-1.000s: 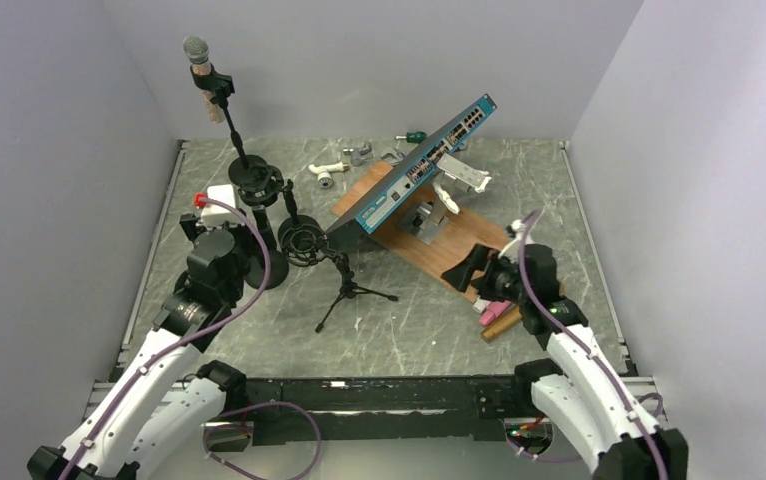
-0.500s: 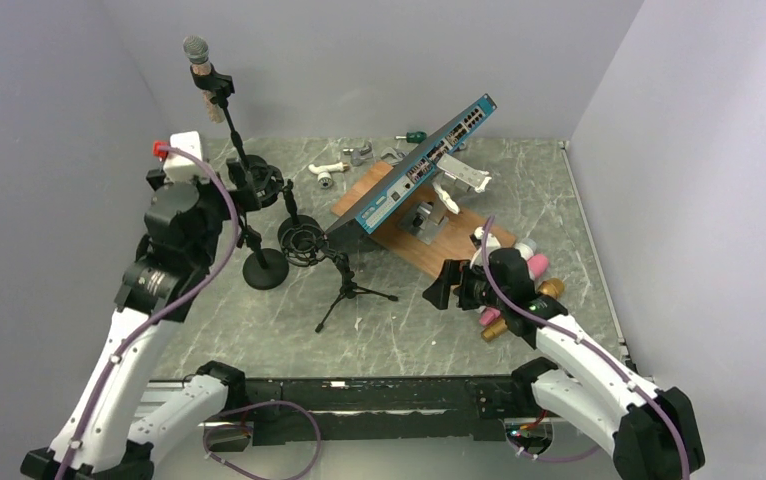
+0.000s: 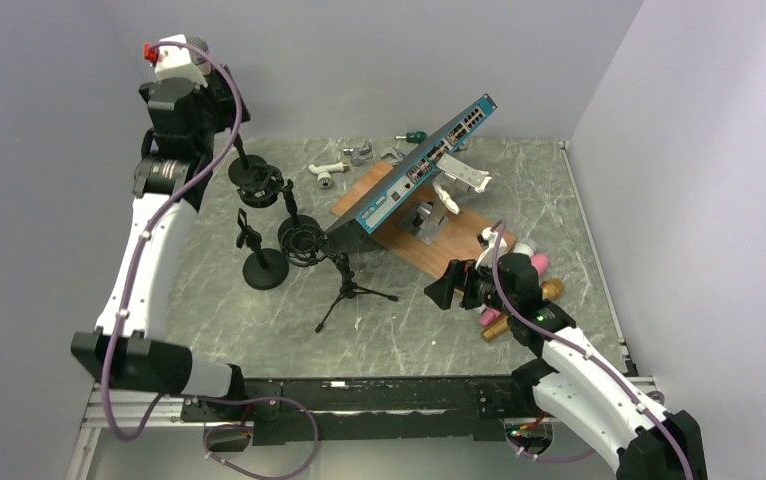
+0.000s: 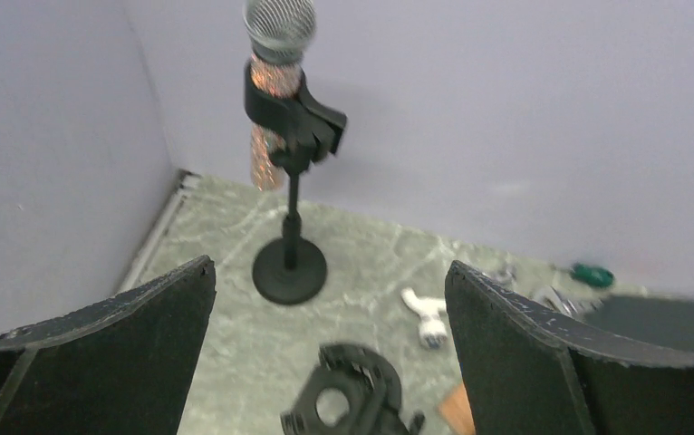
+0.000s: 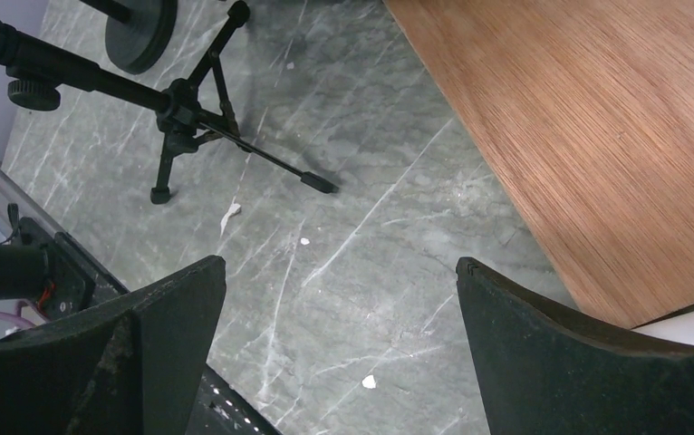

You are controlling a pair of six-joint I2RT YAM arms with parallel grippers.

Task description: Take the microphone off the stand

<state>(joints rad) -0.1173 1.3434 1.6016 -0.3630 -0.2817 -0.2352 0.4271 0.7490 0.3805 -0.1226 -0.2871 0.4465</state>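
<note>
My left gripper should go outward and put its open fingers around the microphone's copper body under the mesh head (image 4: 276,78), since that part is bare above the clip.
The microphone (image 4: 278,54) has a silver mesh head and a copper glitter body. It stands upright in the black clip (image 4: 296,113) of a stand with a round base (image 4: 289,270) in the back left corner. My left gripper (image 4: 330,265) is open and empty, raised high and facing the microphone from a short way off. In the top view the left gripper (image 3: 227,105) and wrist hide most of the microphone; the stand pole (image 3: 242,155) shows below. My right gripper (image 3: 446,290) is open and empty, low over the table beside the wooden board (image 5: 597,136).
A tripod stand (image 3: 344,285) with a shock mount (image 3: 304,238) and a short round-based stand (image 3: 264,270) are at centre left. A tilted blue network switch (image 3: 424,160) leans over the board (image 3: 439,250). Pink and gold pieces (image 3: 534,268) lie by the right arm. A white fitting (image 3: 327,172) lies at the back.
My left arm has risen from low by the short stand to the height of the microphone at the back left. My right gripper has shifted left off the board.
</note>
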